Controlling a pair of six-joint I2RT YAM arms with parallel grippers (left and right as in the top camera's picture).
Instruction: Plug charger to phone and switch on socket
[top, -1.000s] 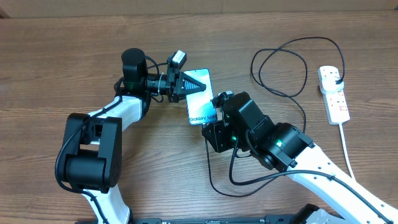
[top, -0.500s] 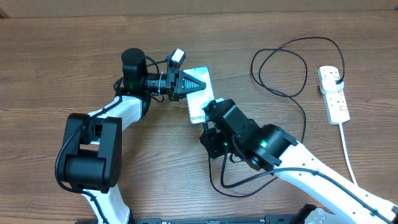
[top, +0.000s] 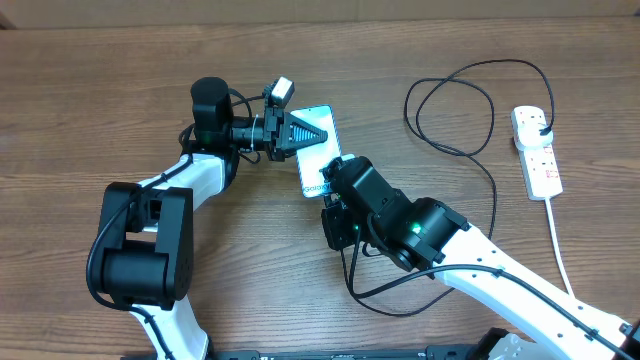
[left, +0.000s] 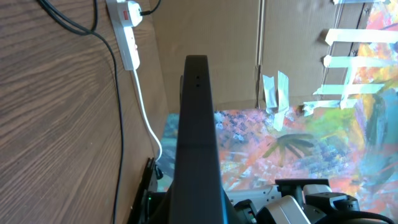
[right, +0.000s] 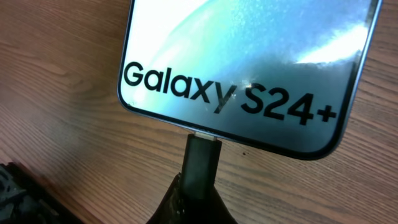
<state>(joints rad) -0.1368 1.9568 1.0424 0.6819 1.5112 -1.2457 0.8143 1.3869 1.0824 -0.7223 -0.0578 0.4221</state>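
The left gripper will next lower the phone (top: 320, 168) onto the bare tabletop below and let go of the phone's upper end, since the connector sits at the raised phone's port.
The phone (top: 320, 168) is held up tilted above the table's middle, its light-blue "Galaxy S24+" screen filling the right wrist view (right: 249, 56). My left gripper (top: 308, 135) is shut on the phone's upper end; the left wrist view shows its dark edge (left: 198, 137) end-on. My right gripper (right: 196, 193) is shut on the charger's connector tip (right: 202, 155), which touches the port in the phone's lower edge. The black cable (top: 450, 100) loops to a black plug (top: 541, 125) in the white socket (top: 537, 155) at the right.
The socket's white cord (top: 556, 235) runs toward the front right edge. Slack black cable (top: 352, 285) hangs below my right wrist. The socket (left: 124, 25) and its cord also show in the left wrist view, with cardboard and a painted sheet beyond the table.
My right arm has moved left and down, bringing the connector tip against the phone's lower edge. My left gripper and the phone shifted slightly left.
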